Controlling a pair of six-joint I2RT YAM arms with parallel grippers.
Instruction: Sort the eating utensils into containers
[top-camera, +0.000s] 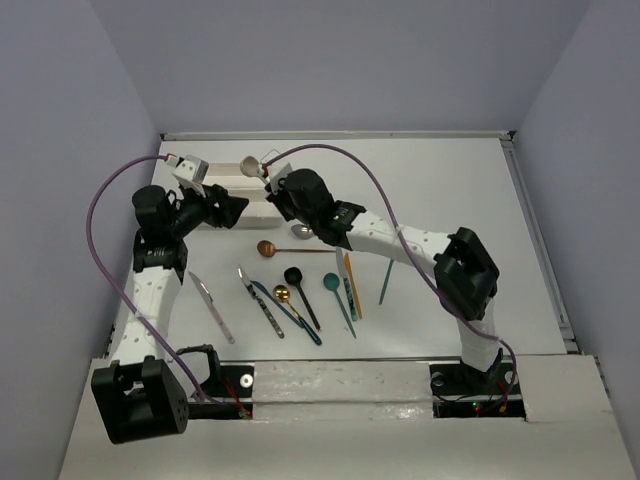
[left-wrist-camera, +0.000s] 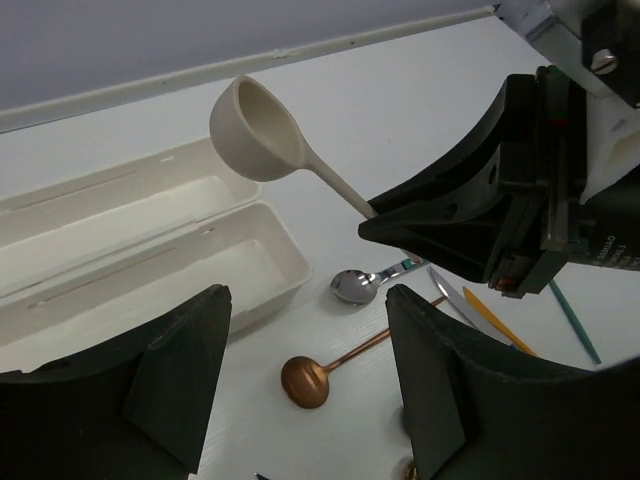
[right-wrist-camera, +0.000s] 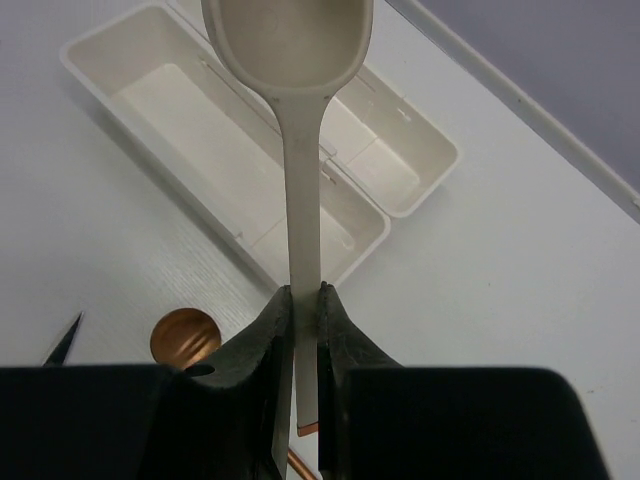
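Observation:
Next, my right gripper shifts to the left in the top view and lowers over the near tray (right-wrist-camera: 222, 152), turning lengthwise because the beige spoon slants across the trays.
My right gripper (right-wrist-camera: 305, 295) is shut on the handle of a beige spoon (right-wrist-camera: 300, 200) and holds it in the air, bowl outward, above two white trays (right-wrist-camera: 200, 130) lying side by side; both look empty. In the top view the spoon's bowl (top-camera: 250, 165) is over the trays (top-camera: 228, 180), with the right gripper (top-camera: 272, 187) just behind it. My left gripper (left-wrist-camera: 308, 300) is open and empty, hovering near the trays' end (left-wrist-camera: 280, 270) above a copper spoon (left-wrist-camera: 305, 380). The beige spoon (left-wrist-camera: 255, 130) and the right gripper (left-wrist-camera: 375, 222) also show in the left wrist view.
Loose utensils lie on the table: a silver spoon (top-camera: 300, 232), the copper spoon (top-camera: 266, 248), a black spoon (top-camera: 293, 274), a teal spoon (top-camera: 331, 283), a gold spoon (top-camera: 282, 294), an orange knife (top-camera: 351, 285) and a pale knife (top-camera: 212, 305). The two arms are close together over the trays.

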